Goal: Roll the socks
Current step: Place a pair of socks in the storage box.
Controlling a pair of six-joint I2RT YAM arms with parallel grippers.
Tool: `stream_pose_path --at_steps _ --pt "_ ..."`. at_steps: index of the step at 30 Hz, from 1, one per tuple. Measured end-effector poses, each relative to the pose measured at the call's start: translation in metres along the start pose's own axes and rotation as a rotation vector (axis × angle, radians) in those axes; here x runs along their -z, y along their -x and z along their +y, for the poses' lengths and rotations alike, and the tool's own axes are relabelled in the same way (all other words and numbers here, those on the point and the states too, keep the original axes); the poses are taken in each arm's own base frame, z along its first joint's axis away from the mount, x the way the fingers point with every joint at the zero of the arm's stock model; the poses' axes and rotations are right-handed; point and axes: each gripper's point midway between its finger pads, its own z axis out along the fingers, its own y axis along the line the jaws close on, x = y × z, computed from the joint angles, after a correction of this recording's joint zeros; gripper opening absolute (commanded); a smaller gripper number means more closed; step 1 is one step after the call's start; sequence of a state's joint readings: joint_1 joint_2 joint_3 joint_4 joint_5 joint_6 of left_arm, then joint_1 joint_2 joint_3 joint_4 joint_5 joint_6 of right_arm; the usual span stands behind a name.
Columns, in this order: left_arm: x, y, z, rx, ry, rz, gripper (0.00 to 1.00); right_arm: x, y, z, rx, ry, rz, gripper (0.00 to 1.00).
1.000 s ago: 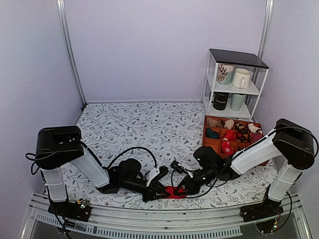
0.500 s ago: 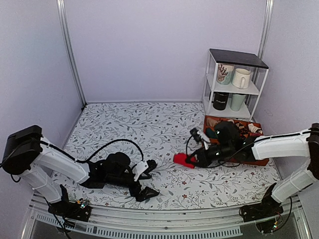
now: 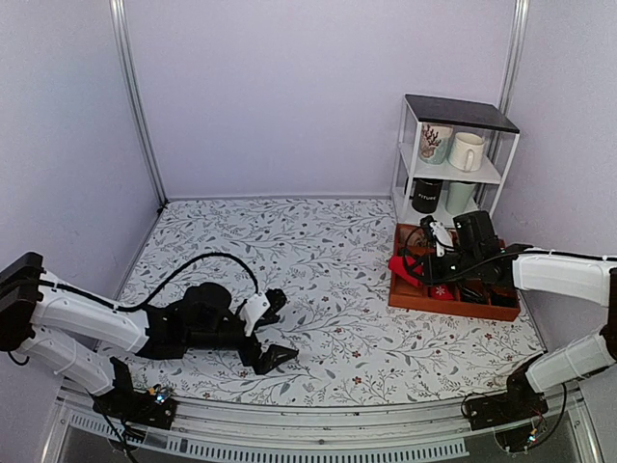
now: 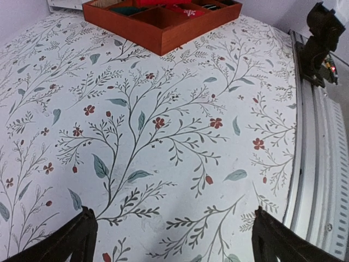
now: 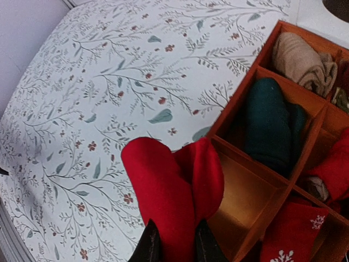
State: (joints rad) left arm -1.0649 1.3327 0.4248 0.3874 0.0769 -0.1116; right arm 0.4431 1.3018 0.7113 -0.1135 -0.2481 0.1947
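Observation:
My right gripper will move down and to the right in its wrist view, put the socks down into the empty compartment (image 3: 409,287) (image 5: 245,190) and let go of them, because that compartment is there.
The socks (image 5: 169,185), a plain bright red rolled bundle, hang pinched between the two black fingers of my right gripper (image 5: 173,243). They are over the near-left corner of the wooden tray (image 5: 256,164), partly above an empty compartment. From above, the socks (image 3: 405,267) sit at the tray's (image 3: 453,301) left edge with the right gripper (image 3: 422,267) shut on them. My left gripper (image 3: 273,333) lies low on the patterned table near the front, fingers spread wide with nothing between them. In the left wrist view the fingertips (image 4: 76,240) frame bare tablecloth around the left gripper (image 4: 172,243).
The tray holds a teal bundle (image 5: 270,123), a beige bundle (image 5: 300,57), and a red bundle with white snowflakes (image 5: 294,240). A white shelf with mugs (image 3: 451,159) stands behind the tray. The metal table rail (image 4: 322,164) runs along the front edge.
My right gripper carried the red socks from the front middle of the table up and right to the tray. The left gripper let go, opened wide and drew back left.

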Motion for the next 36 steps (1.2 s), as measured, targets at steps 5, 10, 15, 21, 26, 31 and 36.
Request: stream_pose_path --at_steps 5,10,15,21,26,31,36 --pt "0.001 -0.009 0.001 -0.005 0.003 0.020 0.96 -0.013 -0.018 -0.022 -0.012 -0.082 0.055 0.00" --pt "0.002 -0.017 0.002 -0.003 0.004 0.039 0.95 -0.020 -0.032 -0.038 -0.048 -0.153 0.109 0.00" --pt "0.002 -0.018 0.002 -0.003 0.004 0.039 0.95 -0.025 -0.033 -0.044 -0.083 -0.188 0.139 0.00" --pt "0.002 -0.020 0.002 -0.007 0.003 0.037 0.95 -0.033 -0.033 -0.048 -0.135 -0.211 0.159 0.00" --pt "0.005 -0.024 0.000 -0.012 -0.004 0.034 0.95 -0.047 -0.040 -0.054 -0.179 -0.233 0.191 0.00" --pt "0.006 -0.019 -0.003 -0.026 -0.021 0.016 0.94 -0.049 -0.043 -0.049 -0.202 -0.253 0.192 0.04" --pt "0.009 -0.013 -0.005 -0.037 -0.033 -0.004 0.95 -0.052 -0.046 -0.048 -0.222 -0.286 0.189 0.08"
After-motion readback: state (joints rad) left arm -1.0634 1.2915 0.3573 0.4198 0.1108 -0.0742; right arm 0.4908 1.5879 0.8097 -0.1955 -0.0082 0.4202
